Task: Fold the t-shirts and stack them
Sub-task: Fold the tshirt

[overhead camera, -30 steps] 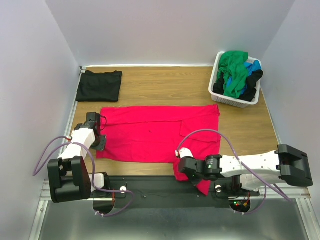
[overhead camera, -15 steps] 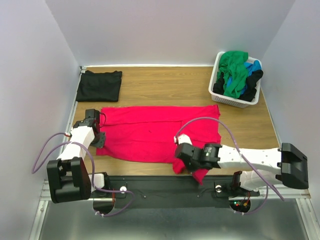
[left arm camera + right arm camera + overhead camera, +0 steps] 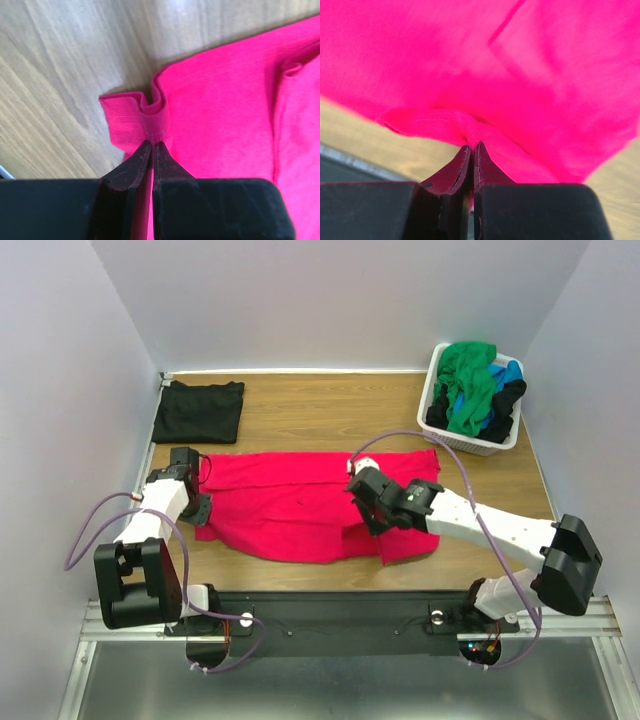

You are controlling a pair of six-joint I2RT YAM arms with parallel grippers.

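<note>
My right gripper carries the hemmed fold outward toward the shirt's far edge (image 3: pixel 392 460) next and releases it there, since that edge lies outward of the gripper.
A large pinkish-red t-shirt (image 3: pixel 290 505) lies spread across the middle of the wooden table. My left gripper (image 3: pixel 198 508) is shut on its left hem edge (image 3: pixel 150 122), with the cloth bunched between the pads. My right gripper (image 3: pixel 362 502) is shut on a fold of the shirt's right part (image 3: pixel 465 127) and holds it lifted over the shirt, right of the middle. A folded black t-shirt (image 3: pixel 199 410) lies at the far left corner. Green (image 3: pixel 468 380), blue (image 3: pixel 508 371) and black (image 3: pixel 503 405) shirts are heaped in the basket.
A white plastic laundry basket (image 3: pixel 452 438) stands at the far right corner. White walls close the table at the left, back and right. A black rail (image 3: pixel 320 610) runs along the near edge, with the arm bases on it.
My right gripper has carried the shirt's near right corner up from the near edge and away, over the shirt. My left gripper has moved a little farther from the near edge with the left hem.
</note>
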